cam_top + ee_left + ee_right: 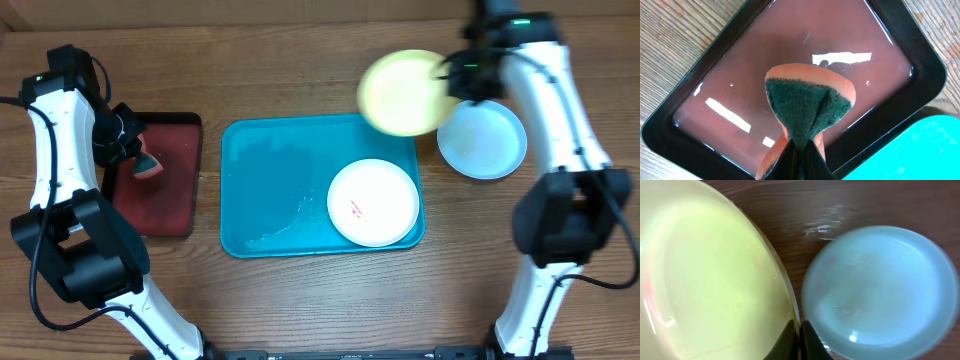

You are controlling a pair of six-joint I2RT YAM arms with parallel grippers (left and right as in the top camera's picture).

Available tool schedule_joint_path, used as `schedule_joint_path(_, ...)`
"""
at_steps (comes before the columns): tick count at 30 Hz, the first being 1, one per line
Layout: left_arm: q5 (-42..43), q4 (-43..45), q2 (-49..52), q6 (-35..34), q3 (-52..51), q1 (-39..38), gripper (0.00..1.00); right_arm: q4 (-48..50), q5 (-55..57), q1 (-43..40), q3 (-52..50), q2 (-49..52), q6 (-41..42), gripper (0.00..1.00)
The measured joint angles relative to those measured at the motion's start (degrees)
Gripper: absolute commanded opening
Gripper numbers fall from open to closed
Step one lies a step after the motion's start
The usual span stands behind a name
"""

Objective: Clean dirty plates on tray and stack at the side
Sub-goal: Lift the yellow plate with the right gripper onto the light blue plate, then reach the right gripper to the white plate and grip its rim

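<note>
My right gripper will move away from the tray and down to let go of the yellow-green plate's rim over the pale blue plate (482, 139) (880, 291), because that one is already lying aside.
The turquoise tray (270, 190) lies mid-table. The white plate (373, 202) with a small red smear sits in its right half. My right gripper (447, 72) is shut on the rim of the yellow-green plate (402, 92) and holds it in the air over the tray's far right corner. In the right wrist view the plate (710, 280) fills the left, pinched by the fingers (799, 335). The pale blue plate (482, 139) lies on the table right of the tray, also in the right wrist view (880, 290). My left gripper (800, 157) is shut on an orange-and-green sponge (807, 107).
A dark red, black-rimmed tray (165, 185) with a shiny bottom stands left of the turquoise tray; it also shows in the left wrist view (790, 45). The sponge (146, 160) hangs over it. A corner of the turquoise tray (920, 150) is close by.
</note>
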Motion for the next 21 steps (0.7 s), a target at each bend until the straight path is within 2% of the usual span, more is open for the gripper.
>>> schedule_joint_path(4,0.02,0.22,0.0,0.0,0.0,0.0,0.04,0.44,-2.6,-8.63,-6.4,-0.79,0.61,0.04)
schedule_joint_path(8,0.02,0.22,0.0,0.0,0.0,0.0,0.04,5.2,-3.54,-14.16,-14.34,-0.85,0.9,0.04)
schedule_joint_path(13,0.02,0.26,0.0,0.0,0.0,0.0,0.04,9.53,-4.15,-17.94,-20.61,-0.85,1.07,0.04)
schedule_joint_path(17,0.02,0.31,0.0,0.0,0.0,0.0,0.04,11.1,-4.5,-18.8,-21.73,-0.85,1.29,0.05)
schedule_joint_path(19,0.02,0.31,-0.02,0.0,0.0,0.0,0.04,11.67,-4.59,-18.82,-21.73,-0.85,1.42,0.2)
schedule_joint_path(21,0.02,0.31,0.0,0.0,0.0,0.0,0.04,11.76,-4.83,-18.82,-21.75,-0.85,2.01,0.2)
